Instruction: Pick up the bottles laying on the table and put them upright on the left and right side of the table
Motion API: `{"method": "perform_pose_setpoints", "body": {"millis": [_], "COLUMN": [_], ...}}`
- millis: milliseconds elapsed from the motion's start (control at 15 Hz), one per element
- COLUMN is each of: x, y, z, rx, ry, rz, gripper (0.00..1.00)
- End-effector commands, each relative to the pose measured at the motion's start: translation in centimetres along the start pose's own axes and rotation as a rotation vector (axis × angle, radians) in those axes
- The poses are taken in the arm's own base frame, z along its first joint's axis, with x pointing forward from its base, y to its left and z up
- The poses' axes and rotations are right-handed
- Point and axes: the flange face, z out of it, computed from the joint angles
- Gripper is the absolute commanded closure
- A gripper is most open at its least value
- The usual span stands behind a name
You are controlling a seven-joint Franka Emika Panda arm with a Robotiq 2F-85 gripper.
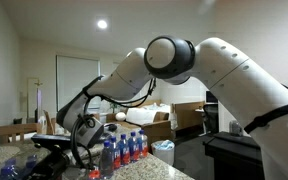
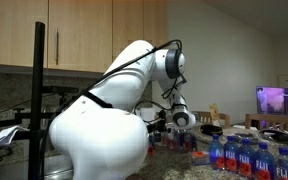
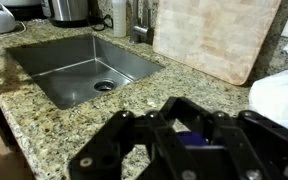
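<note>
My gripper should rise a little over the speckled table next and only then open its black fingers, because right now it is still low down, close among the standing bottles.
In the wrist view my gripper [image 3: 194, 150] is low over the speckled table [image 3: 44, 125], with its black fingers closed around a bottle. Only the bottle's blue cap [image 3: 192, 137] shows between them. In both exterior views the gripper [image 1: 87, 138] [image 2: 176, 121] hangs just above the counter. Several bottles with blue caps and blue or red bands stand upright in a group [image 1: 129, 148] [image 2: 240, 157] beside it. More bottles [image 1: 6, 166] show dimly at the counter's near corner; I cannot tell if they lie or stand.
A steel sink [image 3: 84, 65] is sunk into the counter ahead of the gripper. A wooden cutting board [image 3: 219, 35] leans at the back. A white crinkled object [image 3: 280, 95] sits at the right edge. A dark stand [image 1: 234, 155] is nearby.
</note>
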Motion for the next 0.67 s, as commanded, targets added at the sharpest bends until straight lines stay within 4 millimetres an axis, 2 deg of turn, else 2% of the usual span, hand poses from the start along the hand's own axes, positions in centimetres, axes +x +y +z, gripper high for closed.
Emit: {"method": "perform_pose_setpoints", "body": {"millis": [0, 267, 600], "x": [-0.1, -0.1, -1.3], "y": [-0.2, -0.4, -1.4], "z": [-0.3, -0.5, -1.4], "rx": [0.0, -0.012, -0.002], "ry": [-0.056, -0.058, -0.04], "rz": [0.059, 0.066, 0.032], "gripper": [0.95, 0.95, 0.95]}}
